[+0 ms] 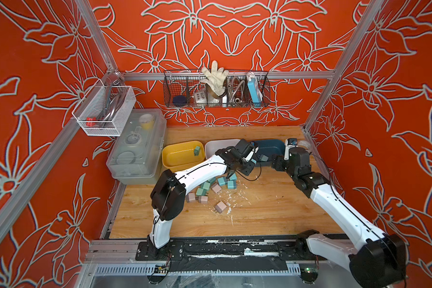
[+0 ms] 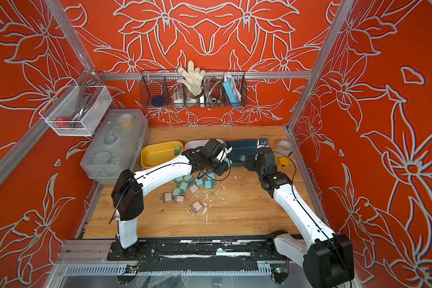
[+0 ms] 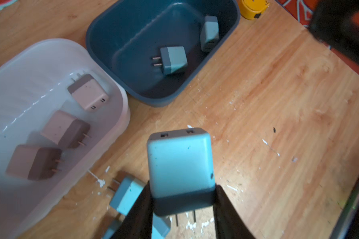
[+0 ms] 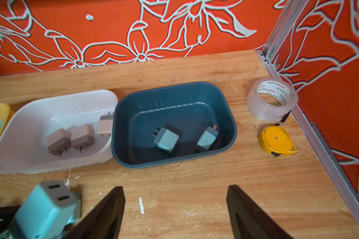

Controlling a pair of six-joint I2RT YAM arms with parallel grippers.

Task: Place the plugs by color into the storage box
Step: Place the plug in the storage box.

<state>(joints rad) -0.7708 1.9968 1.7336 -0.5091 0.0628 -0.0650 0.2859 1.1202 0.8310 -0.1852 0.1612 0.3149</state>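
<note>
The dark blue storage box [image 3: 104, 24] holds light blue plugs. My left gripper moves outward and down into its end by the white box [image 3: 129, 65] next, to release mine.
My left gripper [image 3: 182, 198] is shut on a light blue plug [image 3: 179, 165], held above the wood in front of the dark blue storage box [image 3: 104, 24]. That box holds two light blue plugs [image 4: 166, 140]. The white box [image 4: 29, 165] holds three pink plugs [image 4: 58, 141], and the yellow box [image 1: 177, 159] holds one mint green plug [image 1: 197, 150]. Several loose plugs [image 1: 205, 185] in green, blue and pink lie under my left arm, and a pink one [image 1: 220, 207] lies apart nearer the front. My right gripper [image 4: 175, 192] stands open and empty in front of the blue box.
A roll of clear tape [image 4: 272, 99] and a yellow tape measure [image 4: 277, 140] lie right of the blue box by the side rail. A clear lidded case [image 1: 137, 147] stands at the left. A wire basket [image 1: 216, 89] hangs on the back wall. White flecks dot the wood.
</note>
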